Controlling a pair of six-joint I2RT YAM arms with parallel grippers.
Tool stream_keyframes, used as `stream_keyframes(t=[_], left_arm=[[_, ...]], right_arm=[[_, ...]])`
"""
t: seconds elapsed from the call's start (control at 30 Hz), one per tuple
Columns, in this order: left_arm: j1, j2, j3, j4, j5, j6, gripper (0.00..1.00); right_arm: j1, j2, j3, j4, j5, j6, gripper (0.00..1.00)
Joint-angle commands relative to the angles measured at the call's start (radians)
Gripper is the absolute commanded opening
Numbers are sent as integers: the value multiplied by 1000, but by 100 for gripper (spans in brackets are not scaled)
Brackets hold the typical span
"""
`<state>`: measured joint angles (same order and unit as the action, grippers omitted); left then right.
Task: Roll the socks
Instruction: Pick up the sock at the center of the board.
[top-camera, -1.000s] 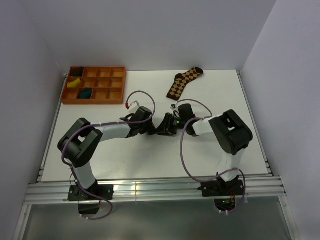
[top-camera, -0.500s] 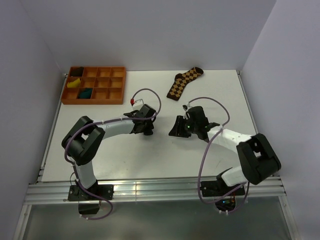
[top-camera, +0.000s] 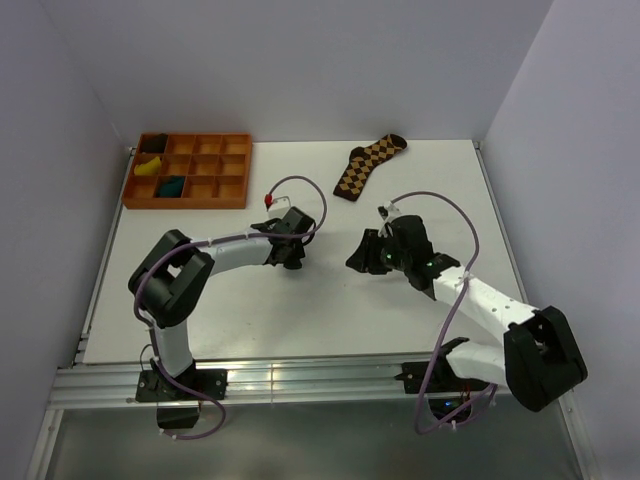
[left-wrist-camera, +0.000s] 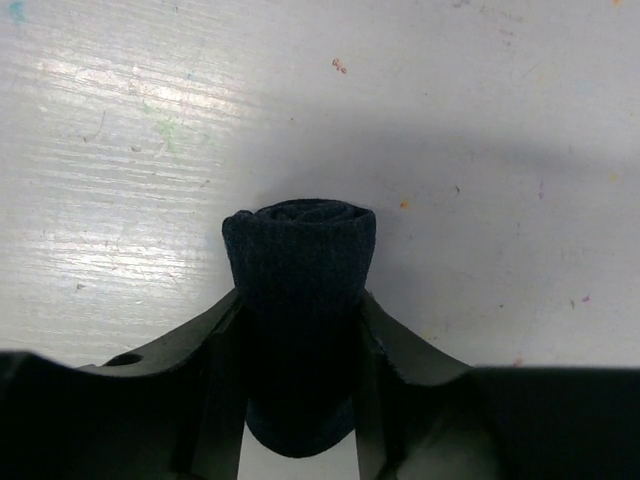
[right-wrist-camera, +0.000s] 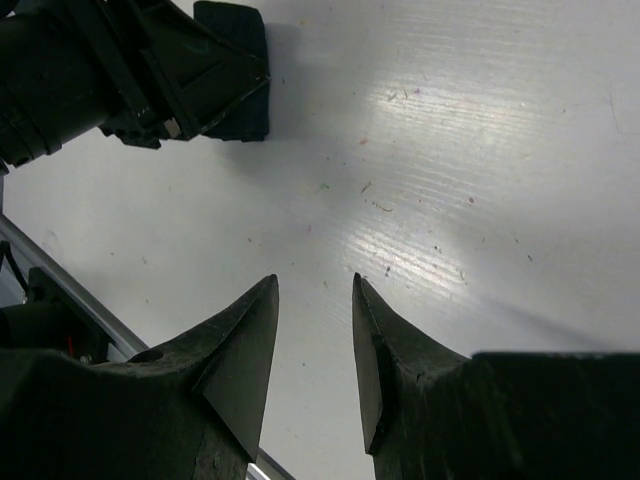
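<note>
My left gripper moves up and outward next, to the left in the top view, over to the empty compartment (top-camera: 202, 187) beside the teal bundle. It then lowers and releases.
My left gripper (left-wrist-camera: 300, 296) is shut on a rolled dark sock bundle (left-wrist-camera: 298, 250), which it holds above the white table. In the top view this gripper (top-camera: 289, 256) is near the table's middle and hides the bundle. The right wrist view shows the same bundle (right-wrist-camera: 236, 22) at its top left, in the left fingers. My right gripper (right-wrist-camera: 314, 280) is open and empty above bare table. In the top view it (top-camera: 359, 262) is a short way right of the left gripper. A teal bundle (top-camera: 172, 186) lies in the orange tray.
An orange compartment tray (top-camera: 200, 199) stands at the back left, with a yellow item (top-camera: 148, 167) and a dark item (top-camera: 152, 145) in it. A brown and orange argyle sock (top-camera: 368, 163) lies flat at the back centre. Walls close in on three sides.
My right gripper has drawn back to the right, away from the left gripper, and its arm has swung out. My left gripper has stayed shut on the bundle and shifted slightly back.
</note>
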<state>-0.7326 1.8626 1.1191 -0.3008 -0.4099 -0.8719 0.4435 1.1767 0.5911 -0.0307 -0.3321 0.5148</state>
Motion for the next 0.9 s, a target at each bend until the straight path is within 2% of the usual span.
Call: stream_keyframes(t=[0.0,0.07,0.1,0.17,0.37,0.6,0.7,0.73,0.87], left_arm=[[12,89,-93,-169,57,11,38],[15,72,-102,-166,45,10,27],[21,51,-101,-169,40,13,11],[32,21,-97,-175,28,19,0],[122,-153,-82,-147,3,134,0],[318,-295,19,-63,3,454,0],[396,-295,74,-11,13,589,0],[413,-293,83,9,16,625,0],[516,-254,163,68,124,787,0]], right_arm=[[-14,-66,-14,-23,7,-27,43],[-22,-90,-8,-40,7,-36,43],[-23,-121,-4,-63,11,-48,43],[-28,-153,15,-90,22,-67,43],[-32,-302,79,-181,45,-153,43],[-34,-465,93,-205,67,-220,43],[-34,-518,85,-201,65,-228,54],[-34,-531,84,-198,61,-231,60],[-34,-568,67,-178,56,-222,64]])
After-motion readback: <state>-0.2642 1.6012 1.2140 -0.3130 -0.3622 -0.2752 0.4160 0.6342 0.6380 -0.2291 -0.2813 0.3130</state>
